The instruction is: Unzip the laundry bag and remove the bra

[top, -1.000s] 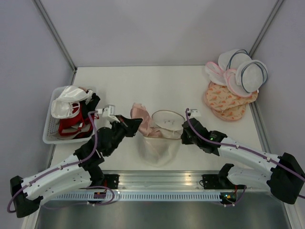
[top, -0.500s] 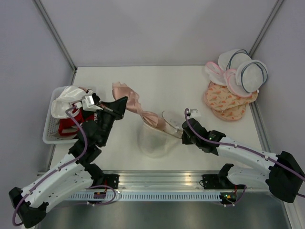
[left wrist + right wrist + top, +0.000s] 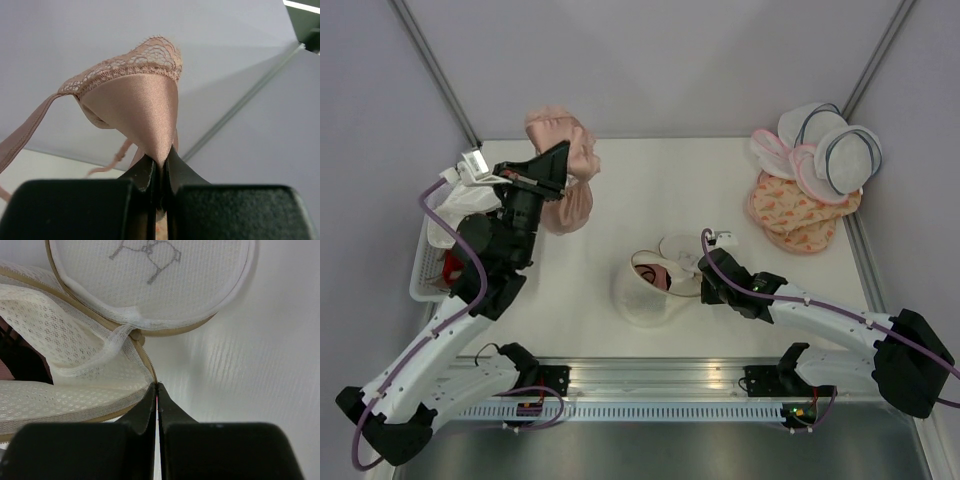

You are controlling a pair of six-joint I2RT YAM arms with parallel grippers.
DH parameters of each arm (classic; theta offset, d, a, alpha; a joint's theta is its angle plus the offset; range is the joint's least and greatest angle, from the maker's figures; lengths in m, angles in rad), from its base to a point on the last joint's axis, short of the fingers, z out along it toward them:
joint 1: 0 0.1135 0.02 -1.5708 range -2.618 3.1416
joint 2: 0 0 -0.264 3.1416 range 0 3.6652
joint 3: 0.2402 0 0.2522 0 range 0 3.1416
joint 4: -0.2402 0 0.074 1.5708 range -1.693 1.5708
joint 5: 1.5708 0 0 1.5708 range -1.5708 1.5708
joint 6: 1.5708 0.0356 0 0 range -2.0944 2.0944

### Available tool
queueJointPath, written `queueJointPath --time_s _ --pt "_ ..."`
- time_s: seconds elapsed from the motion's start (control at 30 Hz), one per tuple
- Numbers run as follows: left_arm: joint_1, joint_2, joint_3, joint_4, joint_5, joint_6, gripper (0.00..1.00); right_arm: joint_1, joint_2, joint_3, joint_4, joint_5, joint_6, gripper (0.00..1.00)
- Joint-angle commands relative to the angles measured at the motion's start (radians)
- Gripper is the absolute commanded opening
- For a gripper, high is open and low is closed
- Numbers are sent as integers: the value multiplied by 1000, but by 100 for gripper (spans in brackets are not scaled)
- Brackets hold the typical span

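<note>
The left gripper will move next over the white basket that already holds bras, go down and let go of the dusty pink bra, because the basket is below the gripper, to the left in the top view.
The dusty pink bra (image 3: 567, 185) with lace edging hangs in the air at the back left, clear of the bag. My left gripper (image 3: 558, 160) is shut on its satin cup (image 3: 140, 100), fingertips pinching the fabric (image 3: 161, 159). The cream mesh laundry bag (image 3: 645, 300) lies open mid-table, its round lid with the dark bra drawing (image 3: 150, 275) flipped back. Something dark pinkish shows inside the opening (image 3: 650, 272). My right gripper (image 3: 704, 283) is shut on the bag's zipper edge (image 3: 145, 357), its tips (image 3: 157, 387) meeting at the zipper's end.
A white basket (image 3: 423, 270) holding a white bra and a red bra stands at the left edge, under my left arm. White domed bags with pink trim (image 3: 825, 145) lie on pink patterned flat bags (image 3: 800, 210) at the back right corner.
My left gripper pulled the pink bra out of the bag and lifted it up and to the back left. The bag sagged open. The right gripper kept its hold on the zipper edge.
</note>
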Motion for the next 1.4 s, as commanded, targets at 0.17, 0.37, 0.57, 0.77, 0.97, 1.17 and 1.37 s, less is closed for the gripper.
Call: queueJointPath --time_s 0.17,0.37,0.57,0.77,0.97,1.17,1.37 --pt "419 109 129 -108 99 78 2 -1 -15 13 13 2 -23 0" --pt "733 279 233 -165 214 64 2 -1 -6 10 27 -10 -33 0" --pt "801 348 313 -286 -49 163 2 -1 15 17 48 -35 -46 0" --pt "865 308 124 -343 -281 116 2 -1 23 31 50 -70 -75 0" --pt "960 316 -29 -502 -305 -43 2 -1 6 26 64 -115 -83 0" --pt "982 296 -52 -553 -180 -90 39 -1 -55 -20 62 -116 -81 1" --pt "970 65 -33 -550 82 -107 100 -1 -63 -21 68 -113 -75 1"
